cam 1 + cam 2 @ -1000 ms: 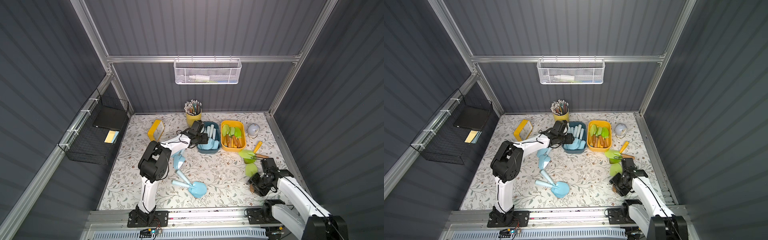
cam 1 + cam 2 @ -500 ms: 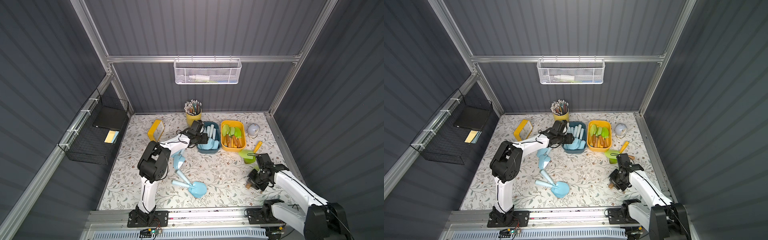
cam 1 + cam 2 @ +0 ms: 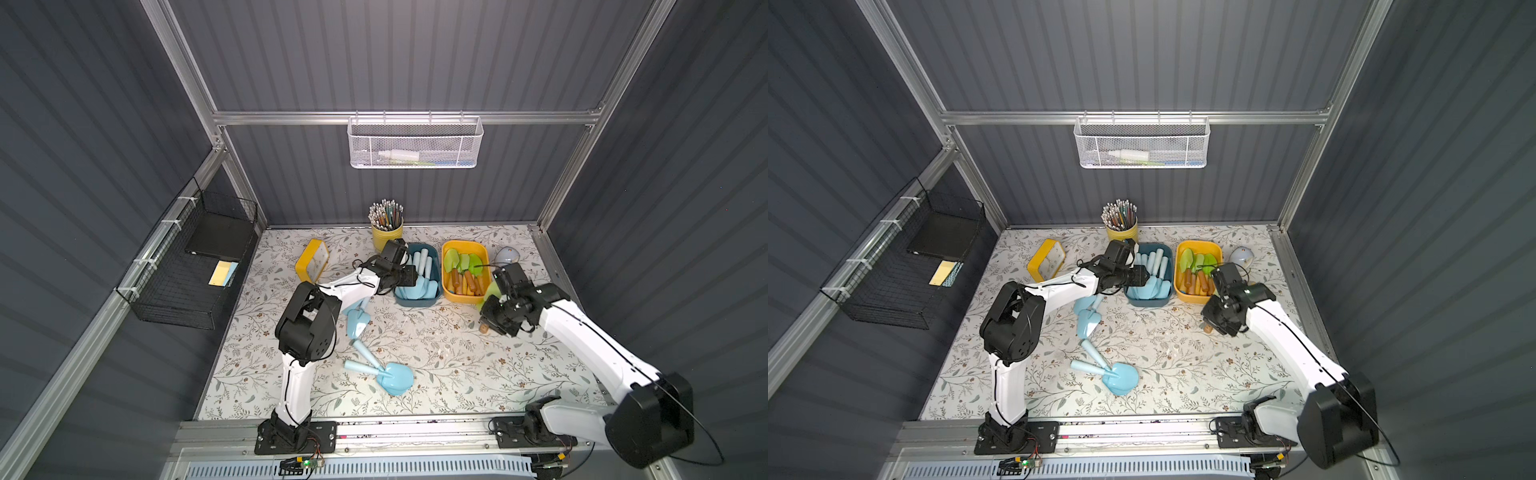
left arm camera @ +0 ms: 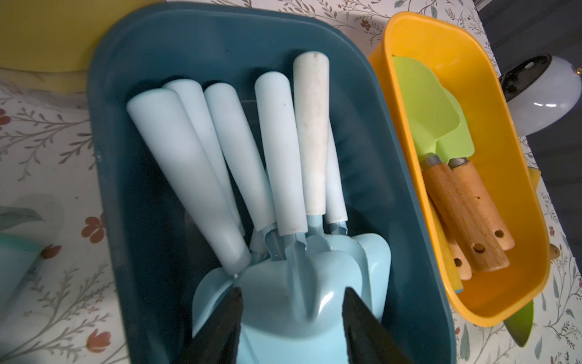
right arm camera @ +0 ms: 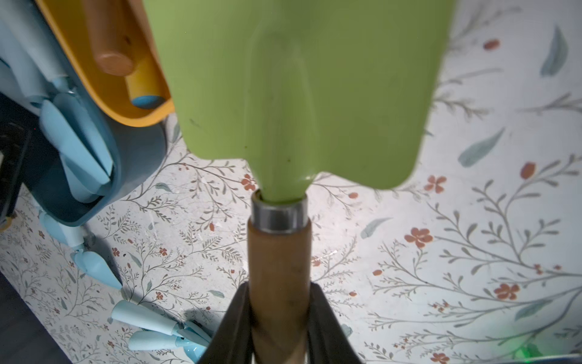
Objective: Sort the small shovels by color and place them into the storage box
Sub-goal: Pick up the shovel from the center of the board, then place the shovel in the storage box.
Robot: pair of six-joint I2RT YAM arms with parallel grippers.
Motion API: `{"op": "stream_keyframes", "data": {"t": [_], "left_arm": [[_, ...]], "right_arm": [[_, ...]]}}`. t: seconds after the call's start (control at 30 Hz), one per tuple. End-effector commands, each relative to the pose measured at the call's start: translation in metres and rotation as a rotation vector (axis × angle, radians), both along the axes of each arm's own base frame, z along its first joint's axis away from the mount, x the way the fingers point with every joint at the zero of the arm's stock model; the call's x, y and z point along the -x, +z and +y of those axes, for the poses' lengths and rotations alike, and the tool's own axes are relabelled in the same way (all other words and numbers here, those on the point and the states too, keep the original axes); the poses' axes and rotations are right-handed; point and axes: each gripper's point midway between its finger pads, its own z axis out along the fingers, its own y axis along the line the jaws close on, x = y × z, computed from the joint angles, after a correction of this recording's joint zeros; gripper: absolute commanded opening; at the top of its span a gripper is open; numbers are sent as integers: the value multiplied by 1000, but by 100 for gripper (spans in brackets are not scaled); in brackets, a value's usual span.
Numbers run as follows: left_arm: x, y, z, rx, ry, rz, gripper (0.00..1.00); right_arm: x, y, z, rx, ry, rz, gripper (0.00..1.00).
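My right gripper will next carry the lime-green shovel outward and over the yellow box's side [image 3: 453, 273] [image 5: 101, 85] by the blue box and let it go, because green shovels are already there.
My right gripper [image 5: 280, 291] is shut on the brown wooden handle of a lime-green small shovel [image 5: 299, 94], held above the table near the yellow storage box [image 3: 464, 296]; in a top view its handle end [image 3: 483, 328] pokes out below the gripper [image 3: 490, 318]. My left gripper [image 4: 291, 299] hangs open over the dark blue storage box [image 3: 436, 266], jaws apart above a pale blue blade [image 4: 293, 277] lying among several blue shovels. Loose blue shovels lie on the table [image 3: 359, 322], [image 3: 395, 378]. The yellow box holds several green shovels [image 3: 457, 262].
A yellow pencil cup [image 3: 386, 239] stands behind the blue box, with a yellow-framed thing [image 3: 312, 261] to its left. A pale dome-shaped object [image 3: 507, 255] sits right of the yellow box. A black wire basket [image 3: 187, 270] hangs on the left wall. Another green blade tip [image 4: 519, 327] lies beside the yellow box.
My right gripper has shut on the green shovel's handle, lifted it and carried it back and left toward the yellow box. The left arm has not moved.
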Motion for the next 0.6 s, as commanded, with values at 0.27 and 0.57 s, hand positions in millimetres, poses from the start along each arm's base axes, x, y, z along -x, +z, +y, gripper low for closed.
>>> {"op": "stream_keyframes", "data": {"t": [0.27, 0.57], "left_arm": [[-15, 34, 16, 21, 78, -63, 54], [-17, 35, 29, 2, 125, -57, 54]], "right_arm": [[-119, 6, 50, 65, 243, -70, 10], [-159, -26, 76, 18, 282, -44, 11]]}}
